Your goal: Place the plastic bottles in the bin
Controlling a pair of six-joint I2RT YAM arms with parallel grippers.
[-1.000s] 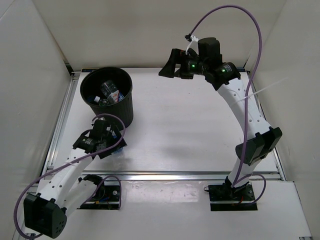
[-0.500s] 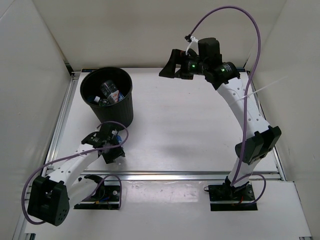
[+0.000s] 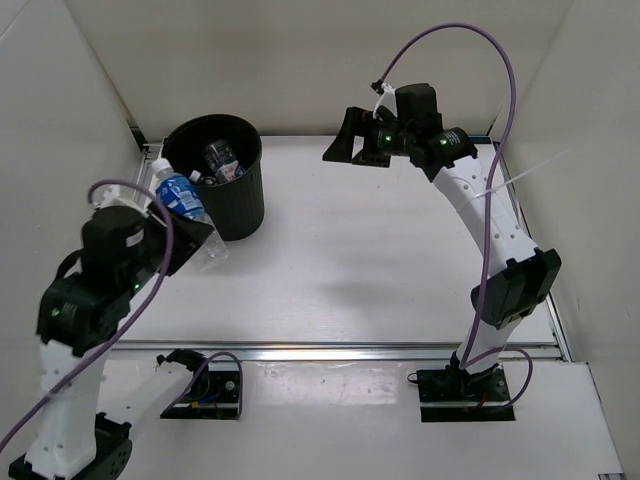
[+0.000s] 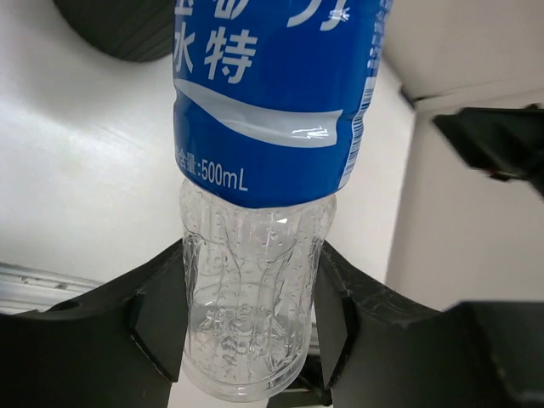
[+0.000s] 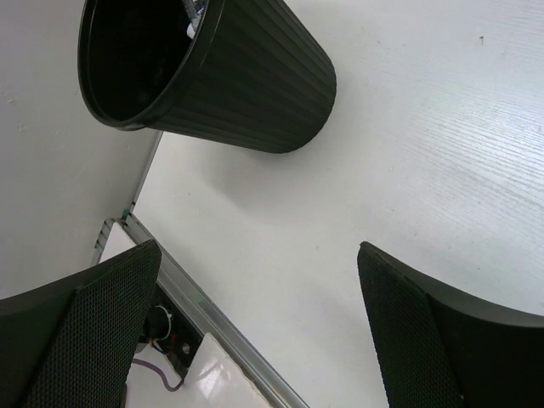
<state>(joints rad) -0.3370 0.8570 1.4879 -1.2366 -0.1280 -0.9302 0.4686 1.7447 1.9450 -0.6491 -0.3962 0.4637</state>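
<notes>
My left gripper rises outward over the bin's opening (image 3: pixel 212 148) next and tilts down to release the bottle, since its clear lower end still hangs outside the bin's rim.
A clear plastic bottle with a blue label (image 3: pixel 183 203) (image 4: pixel 263 170) is held aloft just left of the black bin (image 3: pixel 215 187), its white cap up near the bin's rim. My left gripper (image 3: pixel 200 245) (image 4: pixel 248 327) is shut on the bottle's clear lower end, one black finger on each side. Inside the bin lie other bottles (image 3: pixel 222 160), one clear with a label. My right gripper (image 3: pixel 340 140) (image 5: pixel 259 327) hangs open high over the far middle of the table, nothing between its fingers. The bin (image 5: pixel 212 72) shows at the top left of the right wrist view.
White walls close in the table (image 3: pixel 380 260) on the left, back and right. A metal rail (image 3: pixel 350 349) runs along the near edge, with the arm bases and cables in front of it. The right arm's purple cable (image 3: pixel 450 40) loops overhead.
My left gripper has closed on the blue-label bottle near the table's front left and lifted it up and leftward to beside the bin's rim. The right arm has barely moved.
</notes>
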